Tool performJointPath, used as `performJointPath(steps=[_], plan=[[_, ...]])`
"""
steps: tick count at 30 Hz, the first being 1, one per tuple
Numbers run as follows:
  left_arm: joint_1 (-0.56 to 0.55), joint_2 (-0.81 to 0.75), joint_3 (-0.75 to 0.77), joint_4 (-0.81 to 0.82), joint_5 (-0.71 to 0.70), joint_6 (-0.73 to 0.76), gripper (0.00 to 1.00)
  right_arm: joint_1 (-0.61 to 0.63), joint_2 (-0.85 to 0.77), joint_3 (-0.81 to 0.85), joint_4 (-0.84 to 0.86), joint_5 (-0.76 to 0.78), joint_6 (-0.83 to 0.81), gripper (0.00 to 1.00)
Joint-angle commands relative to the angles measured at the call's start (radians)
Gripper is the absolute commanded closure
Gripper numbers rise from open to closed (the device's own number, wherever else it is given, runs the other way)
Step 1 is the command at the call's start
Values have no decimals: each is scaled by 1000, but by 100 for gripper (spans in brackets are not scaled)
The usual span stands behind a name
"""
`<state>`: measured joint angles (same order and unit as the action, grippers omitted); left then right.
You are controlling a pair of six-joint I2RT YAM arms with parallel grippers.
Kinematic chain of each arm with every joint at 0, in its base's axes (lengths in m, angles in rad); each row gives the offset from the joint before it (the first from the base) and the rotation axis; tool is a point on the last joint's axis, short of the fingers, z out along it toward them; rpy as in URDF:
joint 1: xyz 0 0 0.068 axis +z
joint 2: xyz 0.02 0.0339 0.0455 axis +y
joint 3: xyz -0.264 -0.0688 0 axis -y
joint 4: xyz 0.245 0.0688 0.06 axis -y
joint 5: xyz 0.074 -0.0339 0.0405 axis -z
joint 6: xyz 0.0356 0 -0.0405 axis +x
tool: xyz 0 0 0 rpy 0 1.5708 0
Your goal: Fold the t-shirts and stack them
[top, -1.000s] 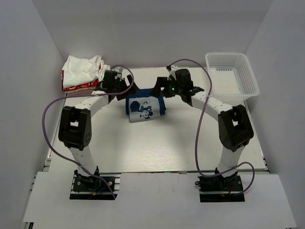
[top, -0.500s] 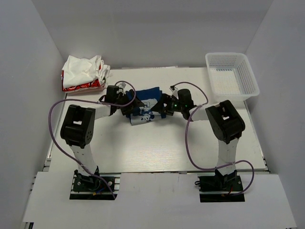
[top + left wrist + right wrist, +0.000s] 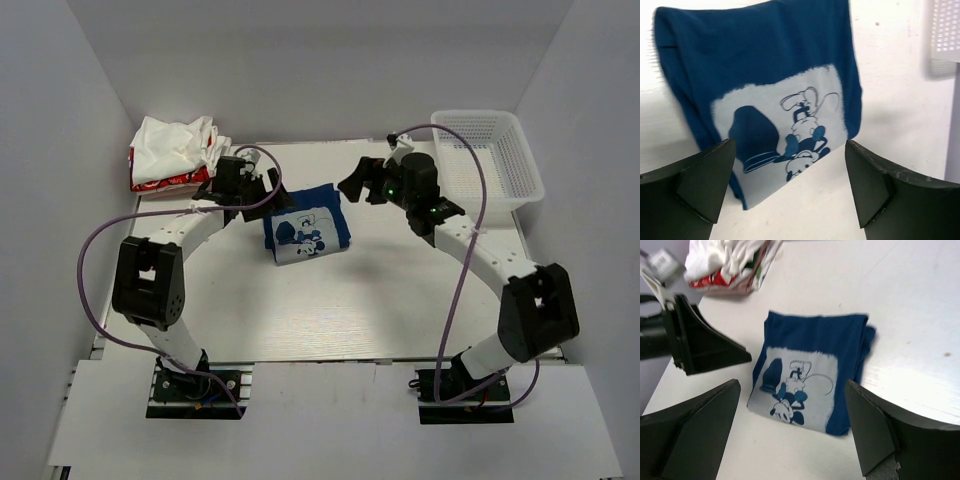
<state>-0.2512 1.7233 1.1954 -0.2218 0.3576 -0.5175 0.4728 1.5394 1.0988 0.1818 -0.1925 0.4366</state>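
The folded edge is by one finger instead of between both. I should lower my left gripper onto the navy t-shirt's heap-side edge (image 3: 270,236) (image 3: 702,129) next.
The navy t-shirt (image 3: 305,231) lies folded in a small rectangle on the table, pale print up, and nothing holds it. It also fills the left wrist view as the navy t-shirt (image 3: 765,70) and shows in the right wrist view as the navy t-shirt (image 3: 815,360). My left gripper (image 3: 273,194) hovers open just left of its far corner. My right gripper (image 3: 353,185) hovers open to its right. A crumpled heap of white and red t-shirts (image 3: 175,152) sits at the back left, also seen as the heap (image 3: 730,260).
A white mesh basket (image 3: 487,160) stands at the back right, its corner (image 3: 945,30) in the left wrist view. The left gripper's fingers (image 3: 705,347) show beside the shirt in the right wrist view. Purple cables loop over both arms. White walls enclose the table.
Half a second ago both grippers were down on the navy shirt. Both have since lifted off and drawn apart, the right arm swinging right. The shirt lies folded flat.
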Motion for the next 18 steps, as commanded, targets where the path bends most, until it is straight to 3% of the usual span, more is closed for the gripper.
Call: performJointPath(steps=[1, 13, 18], plan=[[0, -27, 7, -99, -92, 37, 0, -2, -51, 13, -119, 152, -70, 10], [0, 110, 16, -117, -242, -19, 0, -3, -160, -39, -166, 199, -91, 10], [0, 185, 36, -97, -238, -19, 4, -2, -182, -57, -171, 202, -93, 10]])
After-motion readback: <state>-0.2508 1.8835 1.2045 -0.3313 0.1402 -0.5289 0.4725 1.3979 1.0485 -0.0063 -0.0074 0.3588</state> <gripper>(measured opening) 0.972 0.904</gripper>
